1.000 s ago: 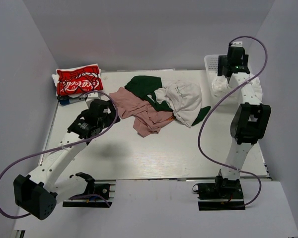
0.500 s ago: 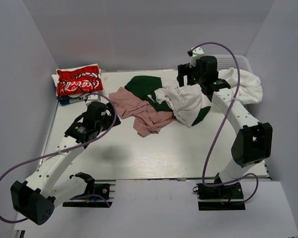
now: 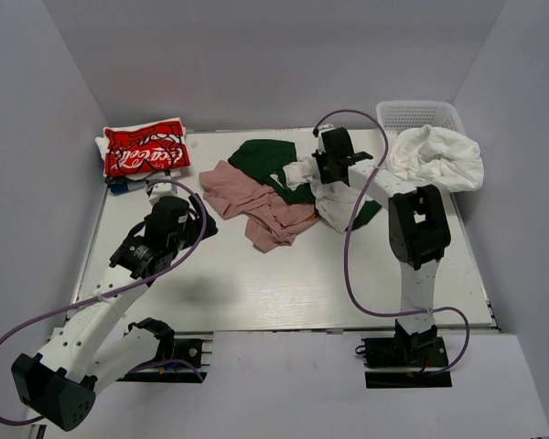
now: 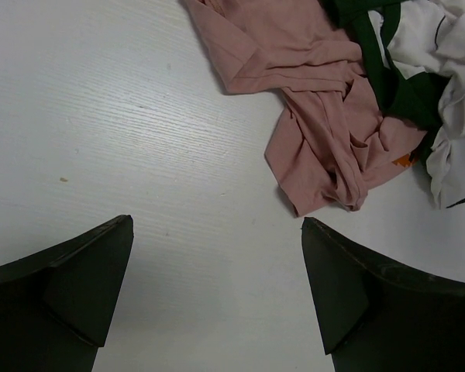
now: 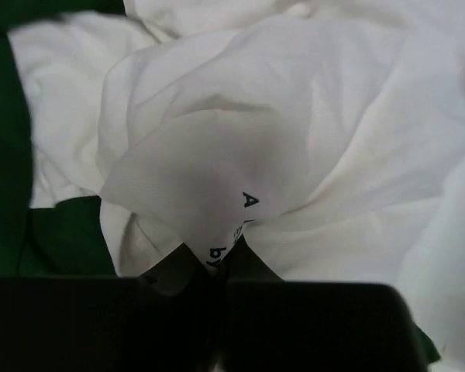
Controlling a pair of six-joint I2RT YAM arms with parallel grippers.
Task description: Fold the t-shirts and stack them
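Next, my right gripper lifts and swings the white t-shirt over the lattice basket to the gripper's right in the top view, uncovering the pink shirt.
A heap of t-shirts lies at the back middle of the table: a dusty-pink one (image 3: 256, 206) (image 4: 310, 116), a dark green one (image 3: 265, 160) (image 5: 8, 116) and a white one (image 3: 334, 197) (image 5: 294, 116). My right gripper (image 3: 325, 171) (image 5: 221, 260) is down on the heap, shut on a pinched fold of the white shirt that bears black lettering. A red shirt with white script (image 3: 146, 146) lies folded at the back left. My left gripper (image 3: 199, 222) (image 4: 217, 221) hangs open over bare table, short of the pink shirt.
Another white shirt (image 3: 439, 157) lies bunched at the back right, in the white lattice basket (image 3: 421, 114). Grey walls close in the left, back and right sides. Under the red shirt are more folded cloth pieces (image 3: 119, 183).
My right arm swung from the basket leftward to the heap and shut on the white shirt. The bunched white shirt stayed in the basket. My left arm drew back a little.
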